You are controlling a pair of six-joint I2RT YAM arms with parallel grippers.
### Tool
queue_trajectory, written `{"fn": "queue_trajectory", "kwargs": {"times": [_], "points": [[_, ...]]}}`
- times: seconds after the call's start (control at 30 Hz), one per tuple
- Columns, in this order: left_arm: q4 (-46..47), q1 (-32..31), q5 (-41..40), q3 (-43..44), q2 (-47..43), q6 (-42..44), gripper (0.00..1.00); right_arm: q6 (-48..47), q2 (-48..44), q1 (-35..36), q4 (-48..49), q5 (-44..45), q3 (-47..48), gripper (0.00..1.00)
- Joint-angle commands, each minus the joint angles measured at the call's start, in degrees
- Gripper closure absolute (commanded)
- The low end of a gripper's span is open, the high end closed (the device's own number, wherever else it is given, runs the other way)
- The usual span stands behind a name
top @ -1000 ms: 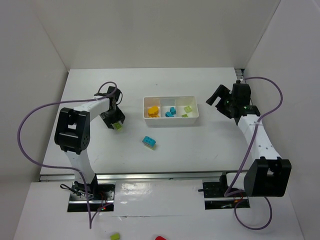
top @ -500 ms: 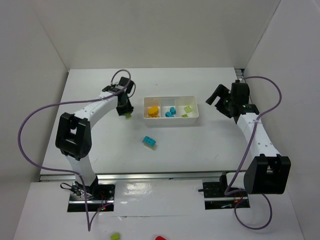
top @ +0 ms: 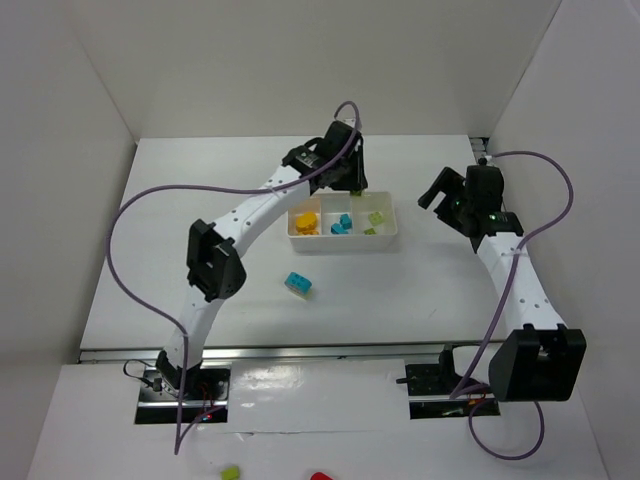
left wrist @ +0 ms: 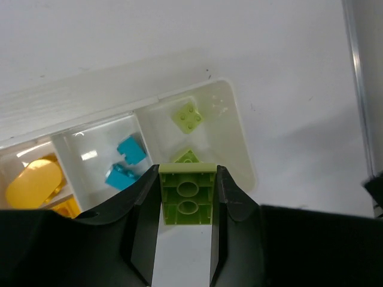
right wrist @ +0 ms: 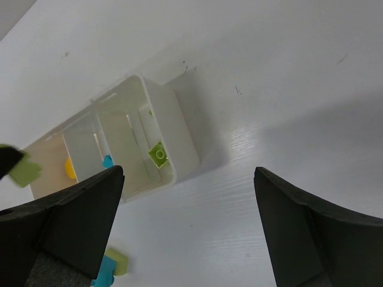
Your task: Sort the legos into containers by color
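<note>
I will move my open right gripper back, down and to the left in the top view, onto the cyan-lime piece (top: 298, 284), because it is still outside the tray (top: 340, 238).
My left gripper (left wrist: 187, 179) is shut on a lime green lego (left wrist: 188, 203), held above the back edge of the white tray (left wrist: 242, 147). Right below lies the tray's green compartment with two lime bricks (left wrist: 190, 116). Cyan bricks (left wrist: 130, 149) sit in the middle compartment and a rounded yellow piece (left wrist: 35, 185) in the far one. From above, the left gripper (top: 351, 183) hangs over the tray (top: 340, 238). A cyan brick joined to a lime one (top: 298, 285) lies on the table in front. My right gripper (top: 448, 196) stands open and empty, right of the tray.
The right wrist view shows the tray's end wall (right wrist: 173, 125) with a lime brick (right wrist: 158, 154) inside and the cyan-lime piece (right wrist: 111, 266) at the bottom edge. White walls enclose the table on three sides. Two stray pieces (top: 231, 472) lie off the table near the bases.
The left arm has swung from the table's left side to over the tray, carrying the lime brick. The right arm has hardly moved.
</note>
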Motion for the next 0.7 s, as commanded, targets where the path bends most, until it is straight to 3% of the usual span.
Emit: {"fn": "queue_trajectory", "kwargs": {"times": [0.0, 0.17, 0.23, 0.27, 0.4, 0.5, 0.63, 0.67], "points": [[-3.43, 0.11, 4.31, 7.37, 6.02, 1.36, 0.80, -1.06, -3.77, 0.53, -1.47, 4.08, 2.72, 0.03], [-0.27, 0.11, 8.26, 9.50, 10.86, 1.36, 0.75, -1.58, -5.44, 0.00, -2.78, 4.70, 2.89, 0.03], [0.25, 0.11, 9.32, 10.03, 11.65, 1.36, 0.55, -2.19, -5.44, 0.00, -3.32, 4.00, 3.69, 0.03], [0.87, 0.11, 10.46, 10.03, 11.66, 1.36, 0.37, -2.20, -5.44, 0.00, -3.93, 4.00, 3.69, 0.03], [0.88, 0.11, 12.23, 10.56, 11.58, 1.97, 0.09, -2.20, -5.44, 0.00, -3.93, 3.47, 3.69, 0.03], [0.88, 0.11, 12.93, 9.16, 9.12, 3.02, 0.02, -2.72, -4.92, 0.00, -3.93, 1.19, 3.69, 0.03], [0.88, 0.98, 8.82, 4.08, 0.52, 5.04, 0.04, -5.27, -3.69, 3.51, -2.71, -2.15, 3.69, 0.06], [0.88, 1.60, 7.58, 1.80, -4.64, 5.05, 0.06, -5.80, -3.69, 7.70, -2.70, -2.15, 3.69, 0.06]]}}
